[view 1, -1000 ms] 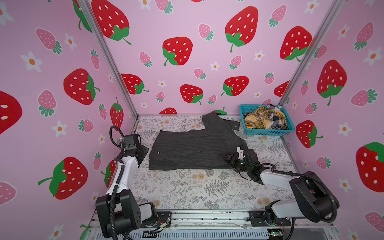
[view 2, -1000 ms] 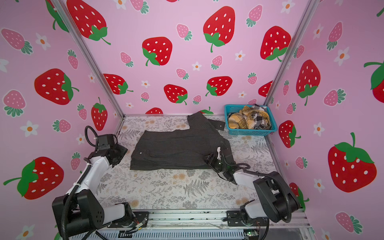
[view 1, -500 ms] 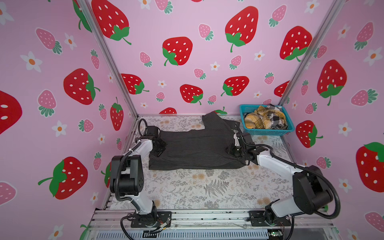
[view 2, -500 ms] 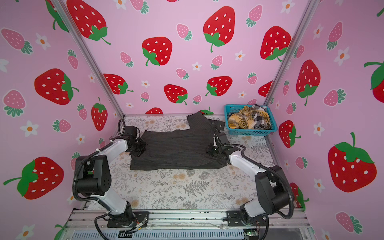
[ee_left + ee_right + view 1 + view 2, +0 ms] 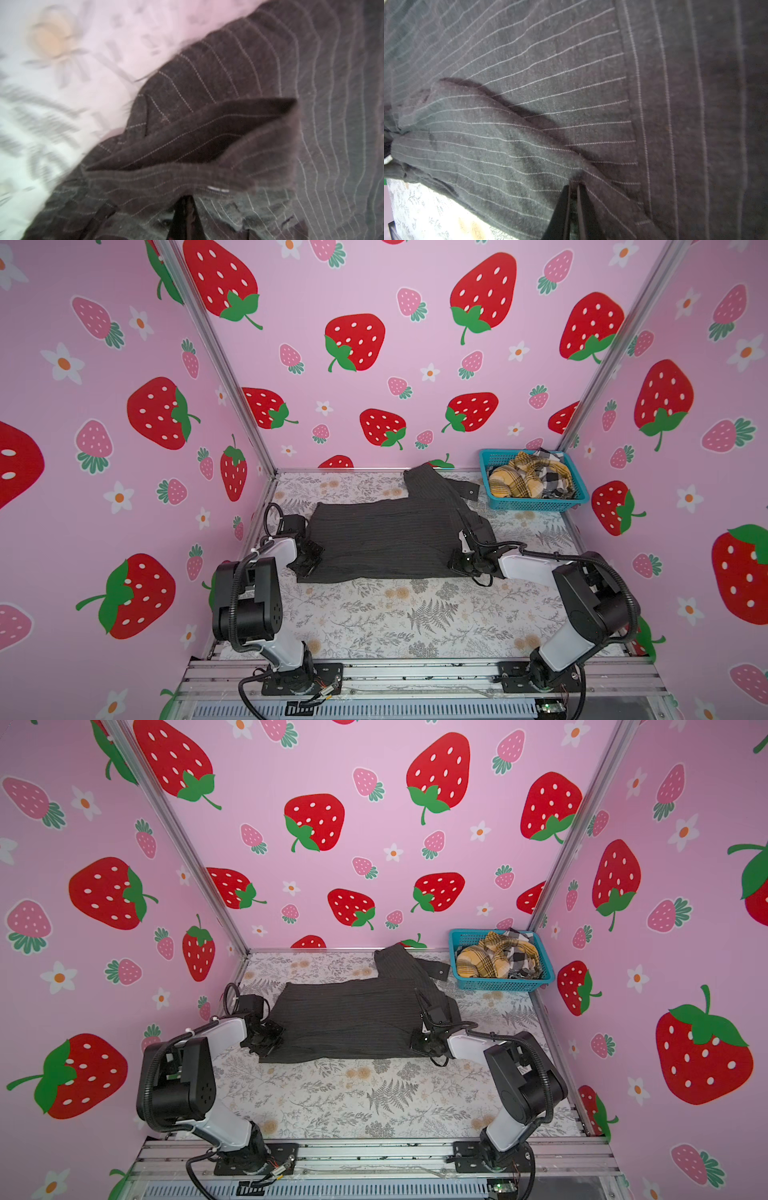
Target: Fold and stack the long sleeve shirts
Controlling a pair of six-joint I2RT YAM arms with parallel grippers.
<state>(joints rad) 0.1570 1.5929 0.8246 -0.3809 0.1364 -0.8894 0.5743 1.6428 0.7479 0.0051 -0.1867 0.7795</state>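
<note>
My left gripper pulls the pinched fold back toward bare tabletop next and lets go of the cloth.
A dark charcoal pinstriped long sleeve shirt (image 5: 386, 539) (image 5: 353, 1019) lies spread on the floral table in both top views, with one sleeve (image 5: 432, 485) reaching toward the back wall. My left gripper (image 5: 309, 562) (image 5: 266, 1040) sits at the shirt's front left edge, shut on a fold of the cloth (image 5: 228, 83); its fingertips (image 5: 186, 199) pinch the fabric. My right gripper (image 5: 459, 562) (image 5: 419, 1042) is at the front right edge. It too is shut on the pinstriped cloth (image 5: 529, 83), which bunches at the tips (image 5: 574, 187).
A teal mesh basket (image 5: 536, 504) (image 5: 503, 984) stands in the back right corner. It holds a crumpled mustard plaid shirt (image 5: 515, 483) (image 5: 482, 963) and a black-and-white check shirt (image 5: 552, 479) (image 5: 519, 957). Pink strawberry walls enclose three sides.
The left gripper came in from beside the left wall onto the shirt's left edge and closed. The right gripper came down at the front right edge and closed on cloth.
</note>
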